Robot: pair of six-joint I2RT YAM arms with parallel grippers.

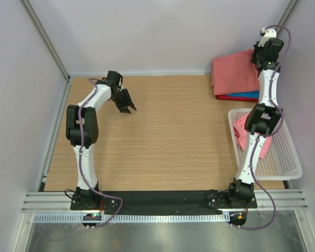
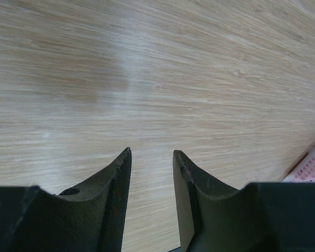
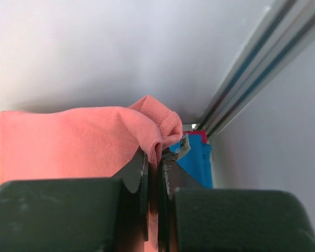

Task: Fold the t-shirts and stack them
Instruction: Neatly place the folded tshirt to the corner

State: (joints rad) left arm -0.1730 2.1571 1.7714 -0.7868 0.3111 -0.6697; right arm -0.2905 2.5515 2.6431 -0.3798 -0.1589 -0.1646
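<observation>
My right gripper comes down toward the stack's far corner next and opens, since the pinched edge of the salmon-red t-shirt [image 1: 232, 72] stands raised above the blue t-shirt [image 1: 248, 95].
A salmon-red t-shirt [image 1: 232, 72] lies folded on a stack at the far right corner, over a blue t-shirt [image 1: 248, 95] and a dark red t-shirt [image 1: 222, 97] whose edges peek out. My right gripper [image 1: 261, 59] is shut on a fold at the salmon-red t-shirt's right edge. In the right wrist view that gripper [image 3: 158, 153] pinches the salmon cloth [image 3: 68, 147], with the blue t-shirt [image 3: 198, 164] just beyond. A brighter pink t-shirt [image 1: 242, 132] lies crumpled in the basket. My left gripper [image 1: 127, 107] [image 2: 151, 153] hangs open and holds nothing, above bare wood.
The white mesh basket [image 1: 283, 157] stands at the right edge of the wooden table [image 1: 173, 136]; its corner [image 2: 312, 167] shows in the left wrist view. Walls and an aluminium rail [image 3: 252, 68] close in the far right corner.
</observation>
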